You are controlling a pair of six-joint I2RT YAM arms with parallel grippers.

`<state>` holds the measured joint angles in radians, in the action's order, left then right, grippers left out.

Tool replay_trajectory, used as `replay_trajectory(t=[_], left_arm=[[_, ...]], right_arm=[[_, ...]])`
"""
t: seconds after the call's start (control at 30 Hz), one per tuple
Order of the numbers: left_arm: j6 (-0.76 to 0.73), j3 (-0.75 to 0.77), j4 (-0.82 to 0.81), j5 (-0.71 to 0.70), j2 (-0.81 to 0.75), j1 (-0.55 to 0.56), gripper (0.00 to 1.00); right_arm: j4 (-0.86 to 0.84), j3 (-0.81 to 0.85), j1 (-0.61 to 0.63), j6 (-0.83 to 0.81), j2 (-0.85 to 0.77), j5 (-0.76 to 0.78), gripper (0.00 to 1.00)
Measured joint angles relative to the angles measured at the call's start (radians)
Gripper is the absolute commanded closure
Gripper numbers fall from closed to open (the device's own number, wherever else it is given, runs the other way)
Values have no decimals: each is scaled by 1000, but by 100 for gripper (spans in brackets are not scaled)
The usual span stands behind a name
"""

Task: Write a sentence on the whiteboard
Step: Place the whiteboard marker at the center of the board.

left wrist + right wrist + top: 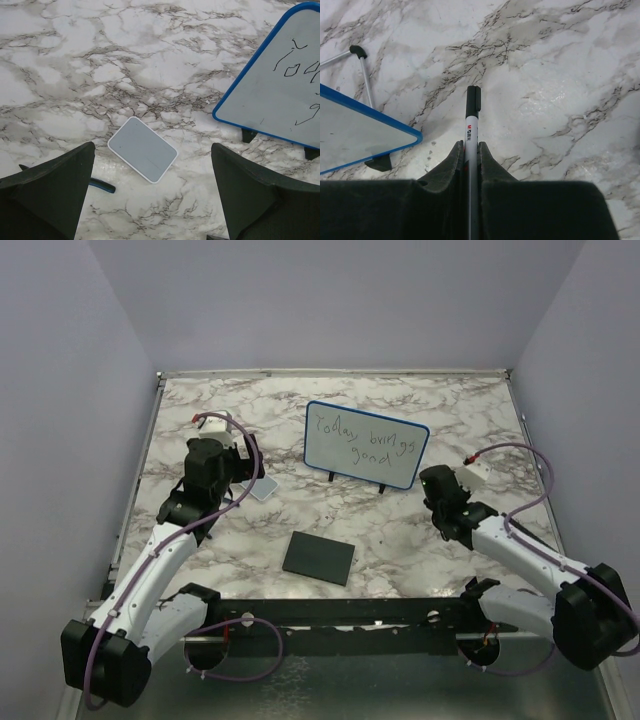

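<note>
The white marker has its black cap on, so my right gripper should lower it onto the bare marble (pixel 418 518) (pixel 451 131) beside the blue corner next and let go of it there.
The whiteboard (pixel 366 443) stands upright on two black feet at the table's middle back. The sentence (pixel 362 440) on it is in two lines, roughly "Today brings good". My right gripper (pixel 437 485) is just right of the board, low over the marble; in the right wrist view it (pixel 470 147) is shut on a white marker (pixel 471 122) whose black end points forward, with the board's blue corner (pixel 395 131) to its left. My left gripper (pixel 228 478) is left of the board, open and empty (pixel 152 200). The board's edge (pixel 280 85) shows at its right.
A small pale grey-edged tile (pixel 262 487) lies flat just ahead of the left gripper (pixel 143 149). A short dark piece with a blue edge (pixel 102 186) lies by the left finger. A black square pad (pixel 319 556) lies nearer the arms' bases. Walls close in the table.
</note>
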<state>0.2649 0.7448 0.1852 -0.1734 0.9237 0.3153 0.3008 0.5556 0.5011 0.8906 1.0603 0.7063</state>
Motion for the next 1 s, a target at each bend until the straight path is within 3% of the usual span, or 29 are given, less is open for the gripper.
replay_trajectory(t=[0.13, 0.57, 0.77, 1.0], left_arm=[[-1, -1, 1, -1, 0, 0, 1], [-4, -1, 12, -23, -23, 0, 1], [-3, -8, 23, -30, -34, -5, 1], [-1, -8, 27, -33, -35, -13, 1]], right_arm=[[-40, -1, -23, 29, 85, -15, 98], [-95, -45, -78, 138, 166, -94, 67], [-90, -53, -84, 165, 169, -106, 59], [-87, -54, -84, 154, 145, -109, 30]])
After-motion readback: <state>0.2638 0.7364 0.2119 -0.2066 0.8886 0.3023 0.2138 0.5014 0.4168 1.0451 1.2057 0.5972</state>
